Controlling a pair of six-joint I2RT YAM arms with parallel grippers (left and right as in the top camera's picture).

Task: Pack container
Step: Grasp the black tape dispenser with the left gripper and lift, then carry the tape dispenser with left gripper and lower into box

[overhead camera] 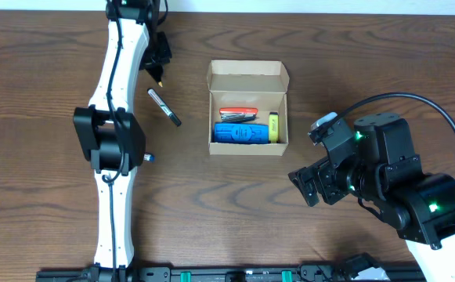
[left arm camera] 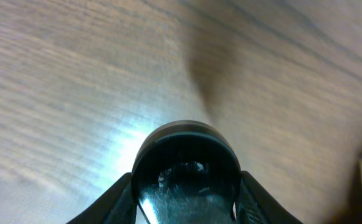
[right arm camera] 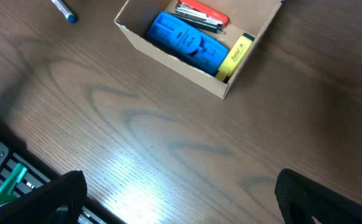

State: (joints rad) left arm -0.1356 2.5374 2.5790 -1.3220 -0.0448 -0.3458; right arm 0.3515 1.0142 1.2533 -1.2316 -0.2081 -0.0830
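Observation:
The box (overhead camera: 229, 119) stands open with the multi-tool and blue item inside, so next my left gripper should swing to the right in the overhead view, go down there and let go.
The container (overhead camera: 248, 148) is a tan cardboard box, open, its flap lid (overhead camera: 247, 74) folded back on the far side. Inside lie a red multi-tool (overhead camera: 238, 114), a blue ridged item (overhead camera: 240, 134) and a yellow highlighter (overhead camera: 274, 128). It also shows in the right wrist view (right arm camera: 168, 55). My left gripper (overhead camera: 158, 69) is at the far left of the box, low over the table, and is shut on a dark round-ended object (left arm camera: 187, 155). My right gripper (overhead camera: 309, 184) is open and empty, in front of and to the right of the box, and its spread fingers also show in the right wrist view (right arm camera: 181, 193).
A black marker (overhead camera: 164, 107) lies on the table between the left gripper and the box. A blue-tipped pen (overhead camera: 148, 157) pokes out from under the left arm and also shows in the right wrist view (right arm camera: 64, 10). A rail (overhead camera: 227, 274) runs along the table's front edge.

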